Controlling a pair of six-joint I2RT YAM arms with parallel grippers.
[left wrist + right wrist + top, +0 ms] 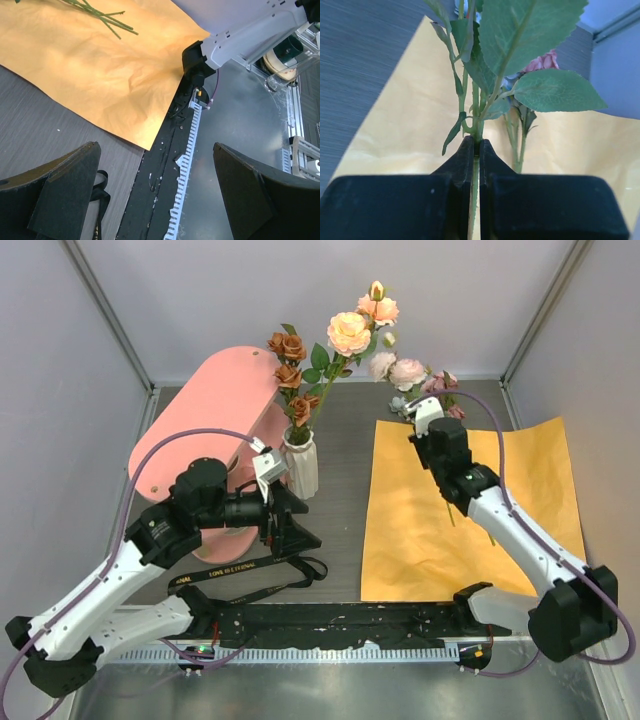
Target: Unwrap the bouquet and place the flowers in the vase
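Observation:
My left gripper should move outward and to the right in the top view next, onto the leafy stem (479, 107), because this gripper is by the vase.
The orange paper (465, 510) of the bouquet lies spread flat on the table, right of the white ribbed vase (301, 466). Rust-brown roses (289, 348) and a peach rose (348, 332) stand in the vase. Pink and mauve flowers (408, 372) lie at the paper's far edge. My right gripper (422, 420) is over that edge, shut on a green leafy stem (479, 107) just below its leaves; the jaws (476, 146) pinch it. A second stem (516, 145) lies on the paper behind. My left gripper (300, 530) hovers wide open and empty in front of the vase, its fingers (60, 192) far apart.
A pink shelf (205, 430) stands left of the vase. The black printed ribbon (250, 575) lies loose on the table near the left gripper. A black strip with a white toothed rail (187, 150) runs along the near table edge. Bare stems (102, 17) lie on the paper (100, 70).

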